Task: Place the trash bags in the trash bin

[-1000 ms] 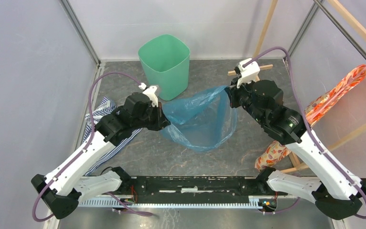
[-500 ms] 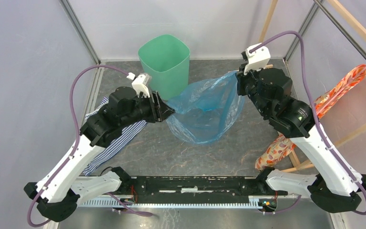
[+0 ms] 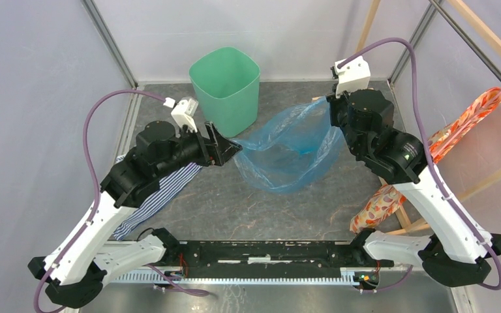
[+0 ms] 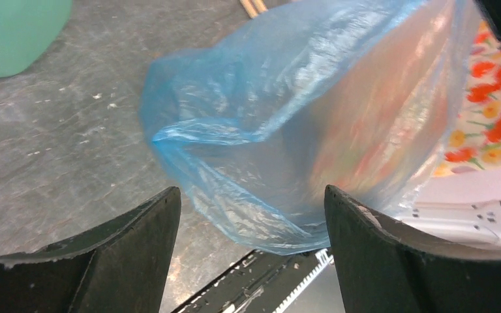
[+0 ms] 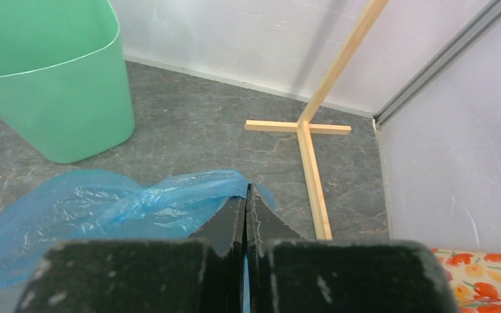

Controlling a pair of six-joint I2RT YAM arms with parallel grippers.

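The bin's side rim (image 3: 191, 74) is farther outward, so my left gripper will next swing outward and to the left in the top view to close on it.
The light-blue translucent trash bag (image 3: 287, 153) hangs open between the arms, its lower part sagging onto the grey floor; it also fills the left wrist view (image 4: 287, 130) and shows in the right wrist view (image 5: 104, 202). My right gripper (image 3: 329, 104) is shut on the bag's rim, a blue strip pinched between its fingers (image 5: 245, 195). My left gripper (image 3: 229, 145) stands open just left of the bag, its fingers (image 4: 137, 228) apart from the plastic with nothing between them. The mint-green trash bin (image 3: 226, 88) stands upright behind, and appears again as the bin (image 5: 45, 85) and the bin (image 4: 13, 32).
A blue-white striped cloth (image 3: 150, 192) lies under the left arm. Orange floral fabric (image 3: 456, 140) hangs on a wooden rack at the right, whose foot (image 5: 306, 140) rests on the floor near the right gripper. Walls and metal posts enclose the area.
My left gripper opened and let go of the bag's rim, rising. The right gripper lifted and moved toward the back, carrying the bag with it.
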